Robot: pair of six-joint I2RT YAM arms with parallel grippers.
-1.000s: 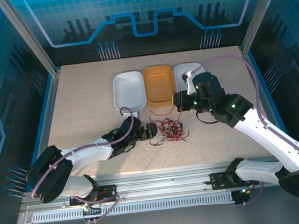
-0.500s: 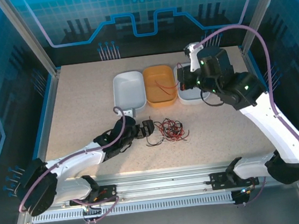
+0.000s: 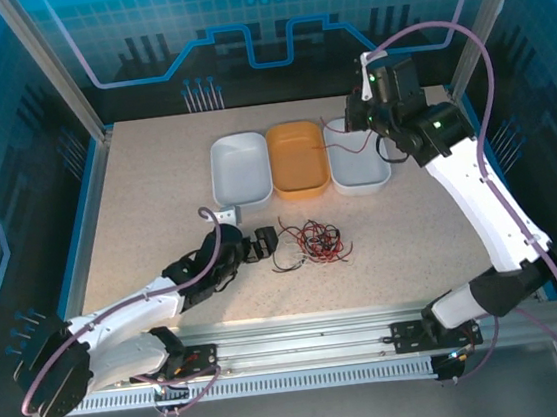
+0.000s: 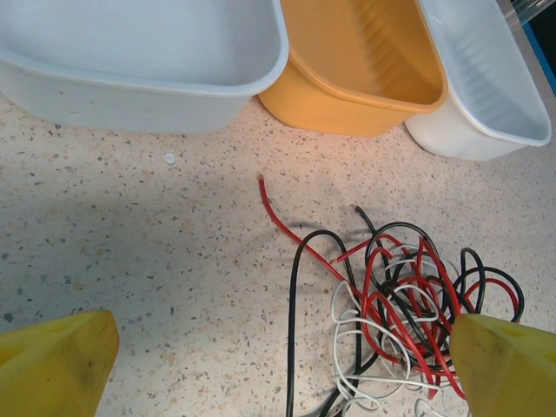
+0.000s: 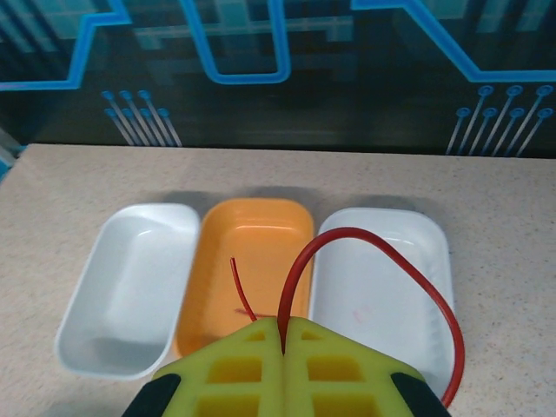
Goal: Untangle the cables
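The robot's right gripper needs to go down next into the white tray beneath the red cable (image 3: 358, 164) (image 5: 373, 300) and let go of the red cable on the tray's bottom, since that tray is below the gripper.
A tangle of red, black and whitish cables (image 3: 312, 241) lies on the table in front of the trays; in the left wrist view the cables (image 4: 401, 300) sit between my spread yellow fingers. My left gripper (image 3: 266, 241) rests low at the tangle's left side, open, with its gripper midpoint (image 4: 282, 352) over bare table and a black strand. My right gripper (image 3: 358, 125) is raised over the right white tray (image 3: 375, 172) and shut on a single red cable (image 3: 350, 147). In the right wrist view that red cable (image 5: 373, 239) arches out of the shut gripper (image 5: 284, 334).
Three trays stand in a row at mid-table: a white one (image 3: 239, 173), an orange one (image 3: 300, 176) and the right white one. The same white tray (image 5: 130, 287), orange tray (image 5: 261, 226) and white tray (image 5: 382, 295) lie below my right wrist. A small white piece (image 3: 225, 215) lies near the left arm.
My right gripper has risen from beside the tangle and moved back and right over the right white tray, carrying a red cable. My left gripper has slid slightly left.
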